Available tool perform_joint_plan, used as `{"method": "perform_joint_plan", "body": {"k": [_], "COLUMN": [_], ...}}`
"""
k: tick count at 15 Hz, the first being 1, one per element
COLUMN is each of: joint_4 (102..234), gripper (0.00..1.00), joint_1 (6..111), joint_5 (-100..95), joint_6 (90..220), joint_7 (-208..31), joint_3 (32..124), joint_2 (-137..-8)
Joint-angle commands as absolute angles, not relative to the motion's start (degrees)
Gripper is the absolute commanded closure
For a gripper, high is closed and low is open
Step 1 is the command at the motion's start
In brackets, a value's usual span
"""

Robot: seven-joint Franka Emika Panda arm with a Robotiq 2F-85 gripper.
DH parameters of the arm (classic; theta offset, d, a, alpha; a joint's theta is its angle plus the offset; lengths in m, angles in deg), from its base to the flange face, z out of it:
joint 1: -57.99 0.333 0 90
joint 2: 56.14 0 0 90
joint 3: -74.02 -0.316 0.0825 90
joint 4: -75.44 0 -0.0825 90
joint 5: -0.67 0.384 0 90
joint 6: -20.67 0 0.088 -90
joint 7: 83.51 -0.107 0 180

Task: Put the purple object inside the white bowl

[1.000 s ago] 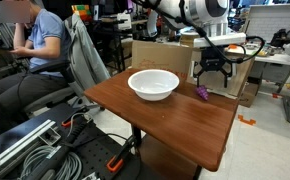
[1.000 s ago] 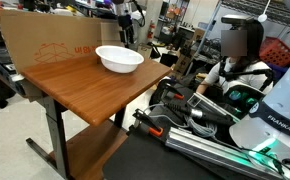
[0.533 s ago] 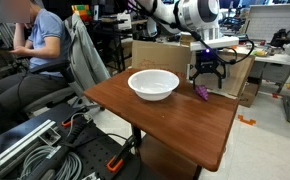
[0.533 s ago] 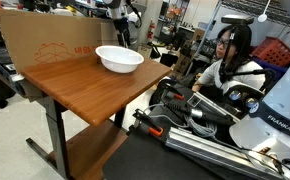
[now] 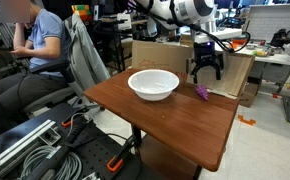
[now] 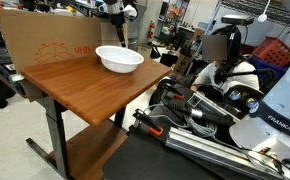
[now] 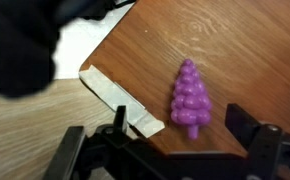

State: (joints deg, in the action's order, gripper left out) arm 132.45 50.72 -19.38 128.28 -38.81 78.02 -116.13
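Note:
My gripper comes down next onto the purple object's wide stem end point(image 5: 202, 92) point(image 7: 191, 112) and closes around it, because that end already lies below and between my open fingers.
The purple object point(image 7: 190, 97), a small lumpy grape-like bunch with a short stem, lies on the wooden table near its far edge. It also shows in an exterior view point(image 5: 202, 92). My gripper point(image 7: 185, 135) is open and empty, above the purple object, with its fingers on either side of it. In an exterior view the gripper point(image 5: 206, 72) hangs just above and beside the object. The white bowl point(image 5: 153, 84) sits in the middle of the table, apart from the object, and shows in both exterior views point(image 6: 119, 58). It looks empty.
A cardboard box point(image 5: 175, 52) stands against the table's far edge behind the object and shows as a wall in an exterior view point(image 6: 45, 45). A taped flap point(image 7: 120, 95) lies by the table edge. A seated person point(image 5: 40, 45) and cables point(image 5: 45, 150) are beside the table.
My gripper has moved a little toward the bowl side, from right of the purple object to above it. The object and bowl have not moved.

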Motion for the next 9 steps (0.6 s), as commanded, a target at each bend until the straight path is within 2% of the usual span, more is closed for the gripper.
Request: {"method": "perform_joint_plan", "body": {"k": [1, 9], "joint_4": [134.24, 139.92], "gripper": [0.0, 0.0], "joint_1": [49.97, 50.48], "joint_5": [-19.02, -19.43], "joint_6": [132.38, 136.62], "joint_7": [-35.32, -36.3], "joint_3": [77.18, 77.69], "joint_2": [-115.15, -114.4]}}
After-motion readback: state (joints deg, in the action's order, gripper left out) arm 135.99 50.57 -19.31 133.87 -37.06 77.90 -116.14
